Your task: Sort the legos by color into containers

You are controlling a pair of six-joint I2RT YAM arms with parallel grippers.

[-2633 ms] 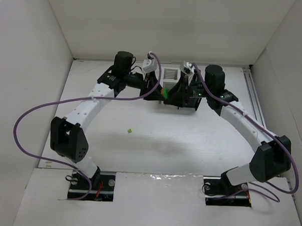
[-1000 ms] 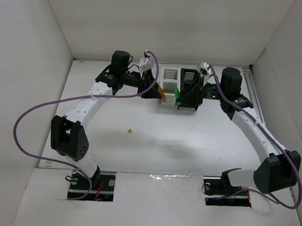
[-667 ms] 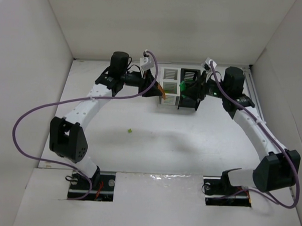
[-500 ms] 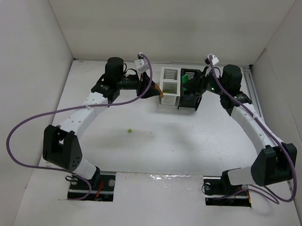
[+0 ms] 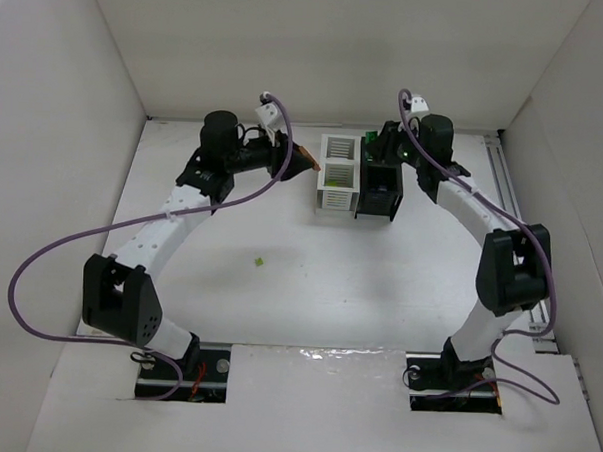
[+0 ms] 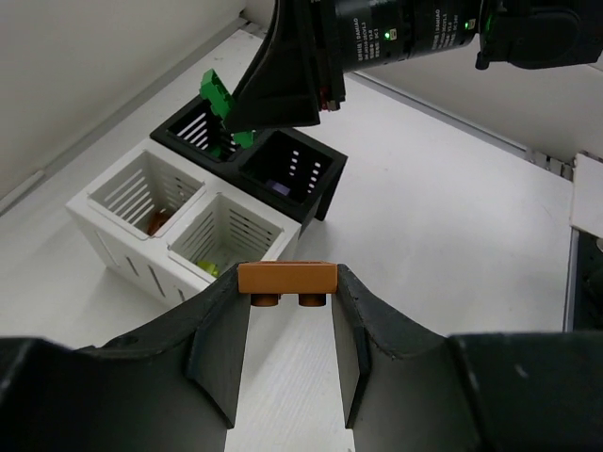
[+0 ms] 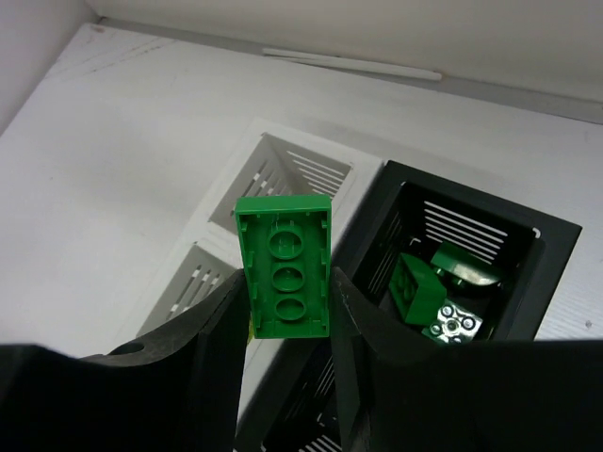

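My right gripper is a bit too close to the white bins (image 6: 226, 231), so it needs to move slightly away from them first to get over the opening of the far black bin, where green legos lie, and then open.
My left gripper (image 6: 288, 294) is shut on an orange-brown lego (image 6: 287, 276), held in the air just left of the containers (image 5: 359, 178). These are two white bins (image 6: 226, 231) and two black bins (image 6: 294, 169) joined in a square. My right gripper (image 7: 287, 287) is shut on a green lego (image 7: 284, 264) above the far side of the block, next to the far black bin (image 7: 528, 235), which holds more green legos (image 7: 419, 282). From above, the left gripper (image 5: 304, 166) and the right gripper (image 5: 373, 142) flank the block.
A tiny yellow-green lego (image 5: 260, 261) lies alone on the white table, left of centre. The bins hold an orange piece (image 6: 158, 221), a yellow-green piece (image 6: 209, 268) and a lavender piece (image 6: 278, 188). White walls enclose the table on three sides.
The left gripper has drawn back to the left from the white bins, still holding the orange-brown lego. The right gripper has carried the green lego from beside the orange-brown lego toward the far black bin.
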